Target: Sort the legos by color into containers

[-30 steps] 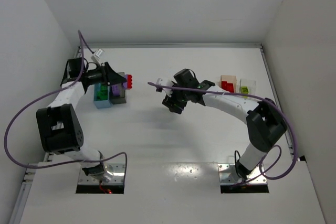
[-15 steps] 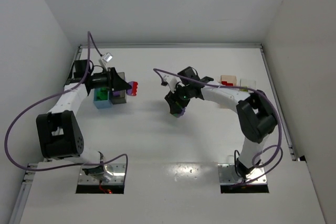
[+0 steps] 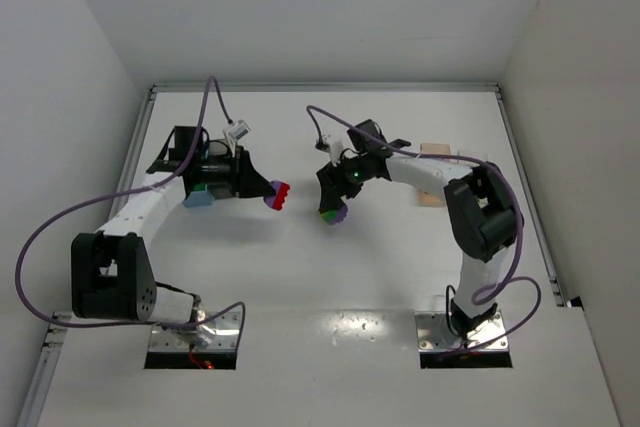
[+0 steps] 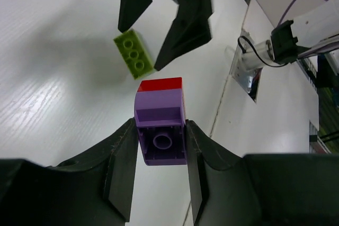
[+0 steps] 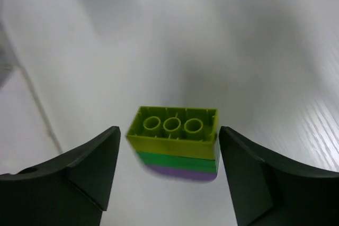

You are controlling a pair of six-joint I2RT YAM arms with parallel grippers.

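The dark grey container lies below my left gripper and to its left in the top view. I need to pull the red lego off the purple one with my right gripper next, and only then swing my left gripper over the container, lower it and release the purple lego.
My left gripper (image 3: 271, 193) is shut on a purple lego with a red one stacked on it (image 3: 279, 196), held above the table left of centre; the left wrist view shows the purple brick (image 4: 160, 136) clamped between both fingers. My right gripper (image 3: 334, 201) is opening, its jaws just letting go of a striped cluster (image 3: 333, 215) still in the air above the table. The right wrist view shows that cluster (image 5: 175, 141) with lime, green and purple layers. The cluster's lime face (image 4: 134, 52) also shows in the left wrist view. The light blue container (image 3: 198, 199) peeks out under my left arm.
A peach container (image 3: 434, 151) shows partly behind my right arm at the back right. The dark grey container is mostly hidden under my left arm, beside the light blue one, and the clear container is faint. Metal rails edge the table, and the arm bases (image 3: 195, 332) sit at the near edge.
My left gripper has swung right, away from the light blue and dark grey containers, carrying the red and purple legos toward the centre. My right arm has dipped slightly, its gripper staying over the striped cluster.
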